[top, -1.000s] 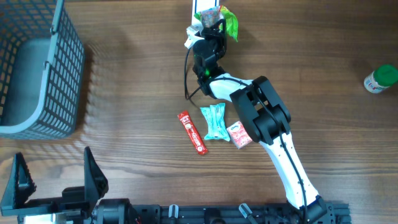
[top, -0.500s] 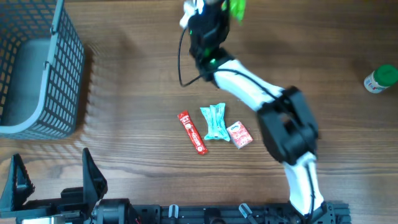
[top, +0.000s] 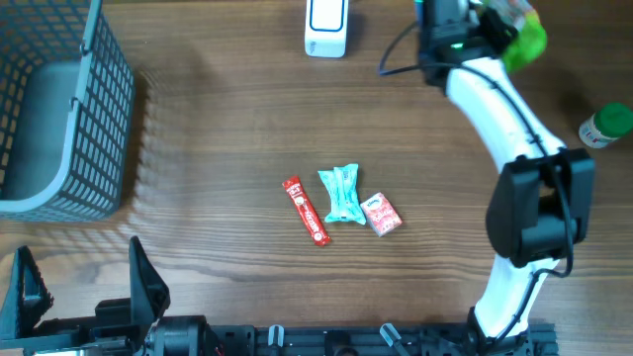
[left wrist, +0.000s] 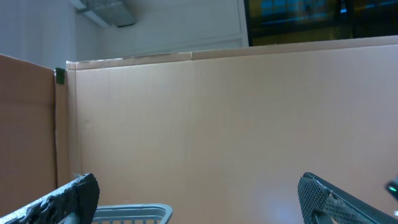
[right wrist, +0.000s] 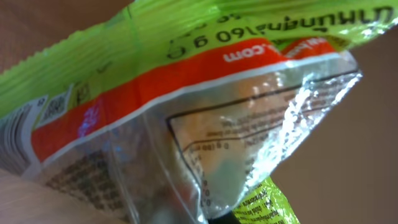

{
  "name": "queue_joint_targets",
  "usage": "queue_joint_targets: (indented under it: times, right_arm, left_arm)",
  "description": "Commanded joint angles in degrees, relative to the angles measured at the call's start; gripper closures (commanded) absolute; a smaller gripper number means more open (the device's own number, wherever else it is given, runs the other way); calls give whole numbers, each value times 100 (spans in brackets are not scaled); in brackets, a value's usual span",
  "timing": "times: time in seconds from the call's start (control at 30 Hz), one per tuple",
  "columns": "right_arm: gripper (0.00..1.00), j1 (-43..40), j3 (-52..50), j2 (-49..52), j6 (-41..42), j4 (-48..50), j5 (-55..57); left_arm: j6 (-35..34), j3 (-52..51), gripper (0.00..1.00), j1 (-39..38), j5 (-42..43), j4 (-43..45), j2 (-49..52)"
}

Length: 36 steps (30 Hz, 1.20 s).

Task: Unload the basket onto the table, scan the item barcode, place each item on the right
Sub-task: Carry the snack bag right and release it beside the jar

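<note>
My right gripper should go down to the right in the overhead view and let go of the item, because bare tabletop beside the bottle is below it on that side.
The item is a green and orange snack bag with a clear window, at the top right of the overhead view. My right gripper is shut on it and holds it off the table. The bag fills the right wrist view, print upside down, and hides the fingers. A white scanner lies at the top centre, uncovered, well left of the bag. My left gripper rests at the bottom left, open and empty, its fingers wide apart.
A grey mesh basket stands at the left; its rim shows in the left wrist view. A red stick packet, a teal packet and a small red box lie mid-table. A green-capped bottle stands at the right edge.
My right arm has swung from above the scanner to the top right corner, carrying the bag with it. The scanner now shows uncovered. The left arm has not moved.
</note>
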Motion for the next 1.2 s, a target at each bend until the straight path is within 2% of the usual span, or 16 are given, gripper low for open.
queue_joint_targets:
  times: [0.0, 0.13, 0.27, 0.4, 0.63, 0.8, 0.93, 0.97, 1.0, 1.03, 1.1, 1.17]
  right_arm:
    - [96, -673, 48, -55, 2629, -369, -1067]
    - [96, -1392, 39, -55, 3303, -516, -1543]
    - [96, -2085, 39, -42, 3532, -522, -2203]
    - [96, -2531, 39, 151, 4232, -804, -2345]
    - [96, -2356, 33, 269, 5775, -1349, -2299]
    - [96, -2319, 33, 426, 7388, -1915, -2487]
    - [95, -2319, 33, 776, 7477, -1978, -2730]
    - [92, -2319, 33, 863, 7482, -1998, -2732]
    - [84, -2319, 33, 953, 7497, -2026, -2730]
    - [72, -2319, 33, 1034, 7615, -2083, -2732]
    - [56, -2319, 33, 1075, 7807, -2168, -2774]
    - [19, -2319, 35, 1064, 7925, -2188, -2911]
  left_arm:
    - [2, -20, 0, -28, 28, -31, -28]
    - [2, -20, 0, -28, 28, -76, -28]
    - [2, -20, 0, -28, 28, -146, -28]
    - [0, -20, 0, -28, 28, -317, -28]
    - [2, -20, 0, -28, 28, -369, -28]
    - [0, -20, 0, -28, 26, -378, -28]
    - [2, -20, 0, -28, 26, -424, -28]
    - [2, -20, 0, -28, 26, -437, -28]
    - [4, -20, 0, -28, 28, -461, -28]
    - [4, -20, 0, -28, 26, -479, -28]
    - [4, -20, 0, -28, 26, -507, -28]
    - [4, -20, 0, -28, 26, -544, -31]
